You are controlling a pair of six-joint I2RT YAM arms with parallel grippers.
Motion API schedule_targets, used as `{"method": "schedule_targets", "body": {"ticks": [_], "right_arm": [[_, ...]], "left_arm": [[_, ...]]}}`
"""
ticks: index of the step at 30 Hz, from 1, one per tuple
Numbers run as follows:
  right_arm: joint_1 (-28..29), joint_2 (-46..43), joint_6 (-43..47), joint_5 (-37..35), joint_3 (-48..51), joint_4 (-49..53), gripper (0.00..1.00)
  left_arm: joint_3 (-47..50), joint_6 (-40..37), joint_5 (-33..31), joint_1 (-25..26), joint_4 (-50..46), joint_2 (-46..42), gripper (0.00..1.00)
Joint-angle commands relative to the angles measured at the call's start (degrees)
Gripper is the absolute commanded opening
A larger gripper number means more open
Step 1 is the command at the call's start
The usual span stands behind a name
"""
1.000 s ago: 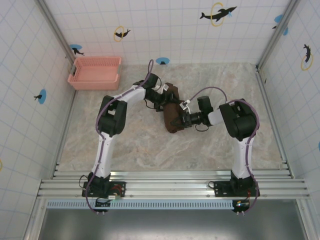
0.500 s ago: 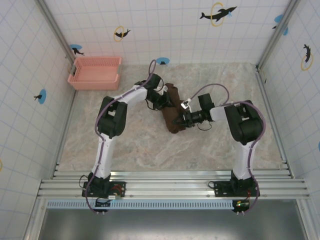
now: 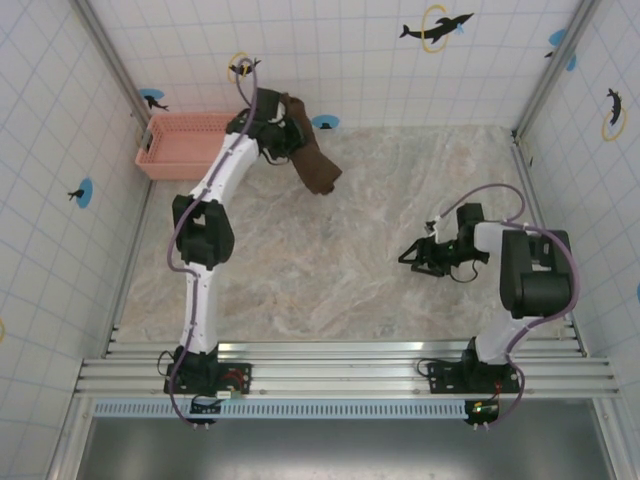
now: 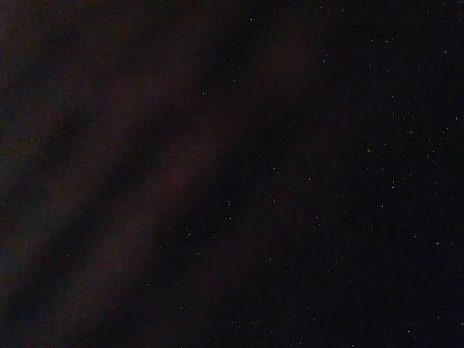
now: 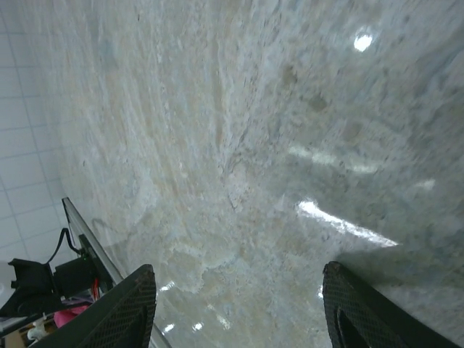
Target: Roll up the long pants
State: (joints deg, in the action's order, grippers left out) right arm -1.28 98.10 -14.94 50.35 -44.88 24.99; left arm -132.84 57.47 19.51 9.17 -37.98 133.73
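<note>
Next, my left gripper swings sideways over the pink basket (image 3: pixel 187 149) and lowers to release the bundle's upper end, since the basket stands beside and below it.
The long pants (image 3: pixel 313 162) are a dark brown bundle hanging in the air near the back wall, right of the pink basket. My left gripper (image 3: pixel 283 128) is raised there and shut on the bundle's upper end. In the left wrist view dark fabric (image 4: pixel 181 174) covers the lens and hides the fingers. My right gripper (image 3: pixel 412 256) is low over the table at the right, far from the pants. In the right wrist view that gripper (image 5: pixel 239 319) stands open, with bare marble between its fingers (image 5: pixel 130 312).
A pink mesh basket (image 3: pixel 160 150) stands at the back left corner, just left of the raised left arm. The marble table (image 3: pixel 300 260) is ringed by tiled walls, with a metal rail (image 3: pixel 340 350) along the near edge.
The left arm lifted the pants off the table's middle and swung them to the back left. The right gripper let go of them, opened, and drew back to the right.
</note>
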Motion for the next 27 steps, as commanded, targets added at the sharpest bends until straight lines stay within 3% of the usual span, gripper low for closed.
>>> {"method": "schedule_targets", "body": {"ticks": [1, 8, 17, 22, 27], "right_arm": [[0.73, -0.28, -0.2, -4.1, 4.52, -0.53, 0.63], [1.36, -5.05, -1.7, -2.07, 6.39, -1.97, 0.62], [4.28, -9.13, -5.68, -2.67, 2.87, -0.05, 0.62], [6.23, -8.88, -7.9, -4.68, -1.26, 1.05, 0.62], [8.24, -7.2, -9.95, -8.36, -5.54, 2.11, 0.62]], "left_arm": [[-7.07, 6.68, -0.69, -4.32, 10.53, -1.06, 0.0], [1.35, 16.68, -3.48, -14.78, 29.21, -3.94, 0.0], [2.03, 26.67, -4.19, -23.27, 44.81, 6.05, 0.0], [-3.59, 28.08, -4.02, -24.76, 43.09, 13.24, 0.0], [4.75, 28.43, -2.78, -25.9, 42.29, 13.81, 0.0]]}}
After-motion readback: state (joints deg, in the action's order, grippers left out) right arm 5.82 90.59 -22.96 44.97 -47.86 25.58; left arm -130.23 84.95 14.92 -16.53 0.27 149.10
